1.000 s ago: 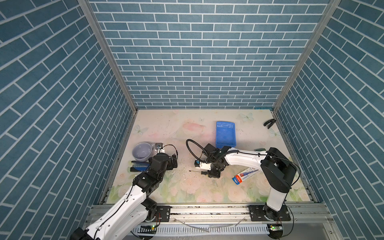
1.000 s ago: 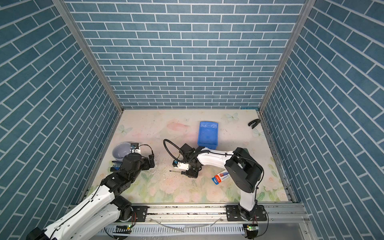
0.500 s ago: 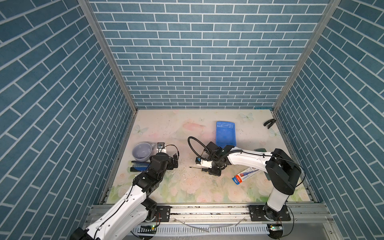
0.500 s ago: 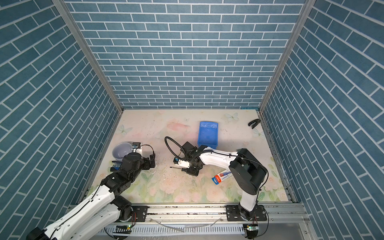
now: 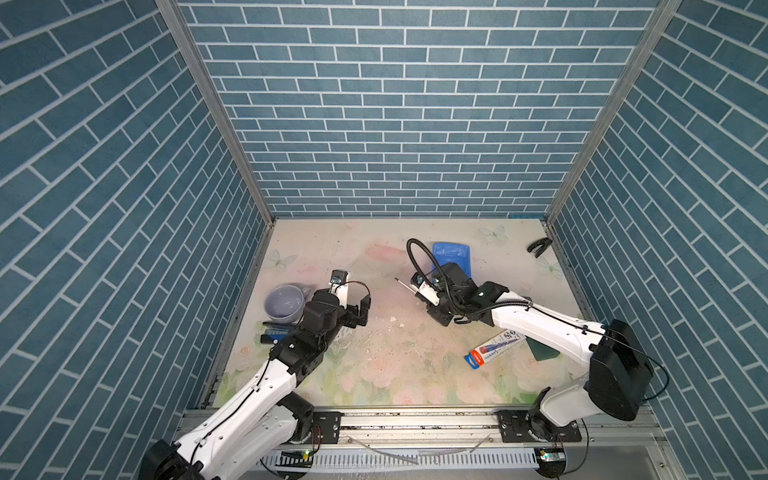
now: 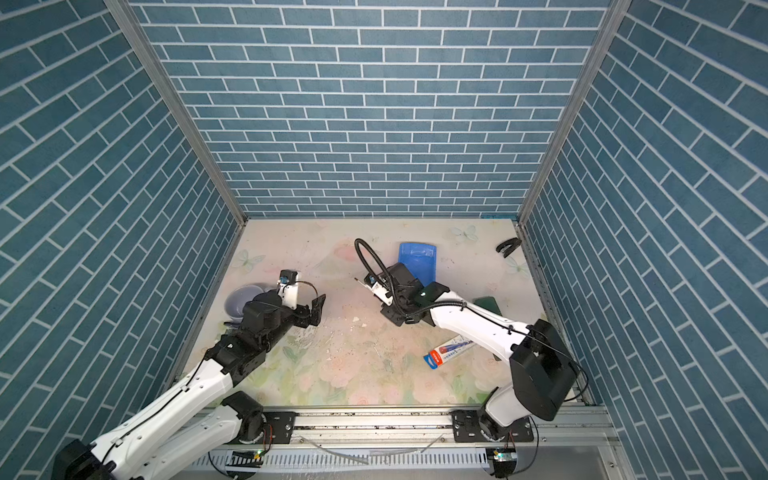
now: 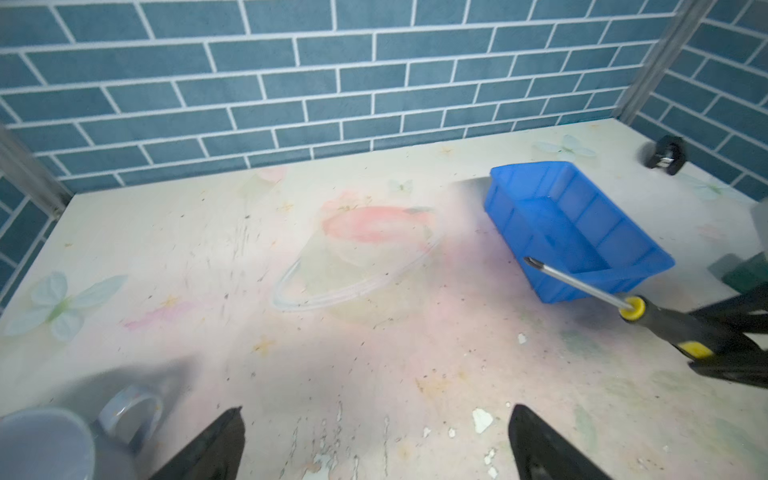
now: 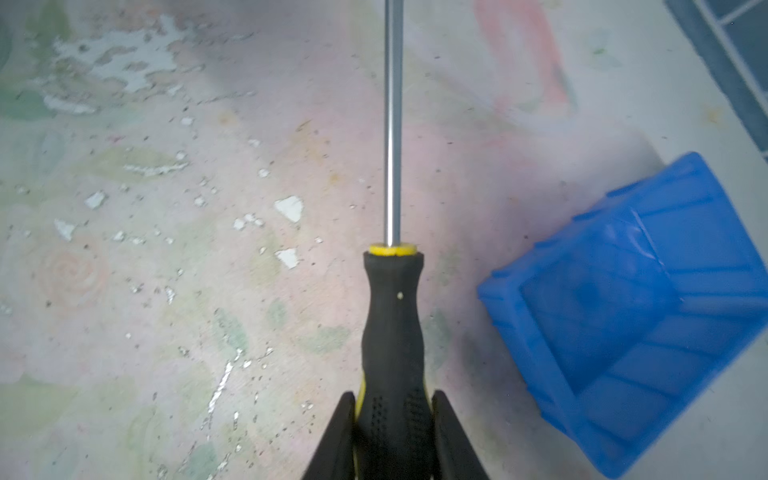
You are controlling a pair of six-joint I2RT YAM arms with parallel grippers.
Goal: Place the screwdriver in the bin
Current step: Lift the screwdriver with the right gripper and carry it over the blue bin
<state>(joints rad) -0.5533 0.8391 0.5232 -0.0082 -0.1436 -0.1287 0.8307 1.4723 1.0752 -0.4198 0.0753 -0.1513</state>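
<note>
The screwdriver's shaft [image 5: 404,286] points off the bin, whose bottom is outward of and below my right gripper, so next that gripper will move outward, turning it, then lower and release.
My right gripper [image 8: 392,401] is shut on the black-and-yellow handle of the screwdriver [image 8: 392,324], which hangs above the table. Its thin metal shaft sticks out ahead of the fingers. In both top views the gripper [image 5: 420,296] [image 6: 376,291] hovers at the near left corner of the blue bin [image 5: 451,253] [image 6: 417,254], and the shaft [image 5: 404,286] points away from it to the left. The bin [image 8: 644,316] shows nothing inside where I see it. My left gripper [image 7: 376,419] [image 5: 358,311] stands open and empty near the table, left of centre. It faces the screwdriver [image 7: 665,324] and the bin [image 7: 573,224].
A grey cup [image 5: 284,301] [image 7: 41,444] stands at the left by my left arm, with dark pens [image 5: 276,332] beside it. A red-white-blue packet [image 5: 494,348] and a dark green object [image 6: 488,305] lie near my right arm. A black clip [image 5: 538,248] sits at the back right.
My right gripper has lifted the screwdriver and carried it toward the back, closer to the bin. The left arm has moved a little to the right and toward the back.
</note>
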